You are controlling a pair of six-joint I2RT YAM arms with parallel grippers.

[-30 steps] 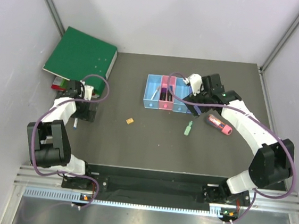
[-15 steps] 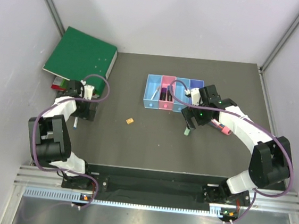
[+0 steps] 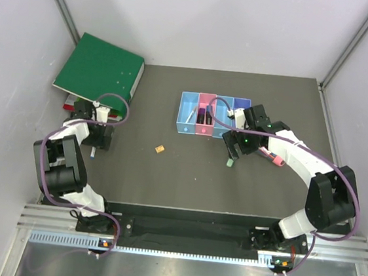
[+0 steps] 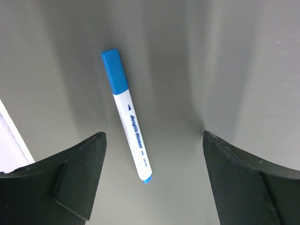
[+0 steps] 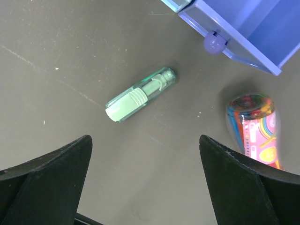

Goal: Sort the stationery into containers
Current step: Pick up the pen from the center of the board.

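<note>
My right gripper should move down so its fingers are on both sides of the middle of the small green piece [image 3: 230, 161] [image 5: 140, 95] below it. Its open fingers are wide enough to fit around that piece.
The blue-capped white pen [image 4: 126, 117] lies on the table, its tail end between my open left gripper's [image 4: 153, 138] fingers. From above, the left gripper [image 3: 97, 141] hovers over the pen [image 3: 93, 153]. My right gripper [image 5: 144, 138] is open and empty just near of the small green piece [image 5: 140, 95], with the pink-red tube [image 5: 255, 126] to its right. From above, the right gripper [image 3: 235, 151] is over the green piece [image 3: 230, 161], with the tube [image 3: 274, 159] beside it. The tiny orange piece [image 3: 160, 149] lies mid-table. The bin row [image 3: 186, 126] holds a dark marker [image 3: 204, 116] in the pink bin.
A large green binder [image 3: 99, 70] lies at the back left, close behind my left arm. The purple bin [image 5: 243, 28] is just beyond the green piece. Grey walls close in both sides.
My right gripper has left the bins and come down toward the near left, over the green piece. My left gripper has shifted slightly above the pen.
</note>
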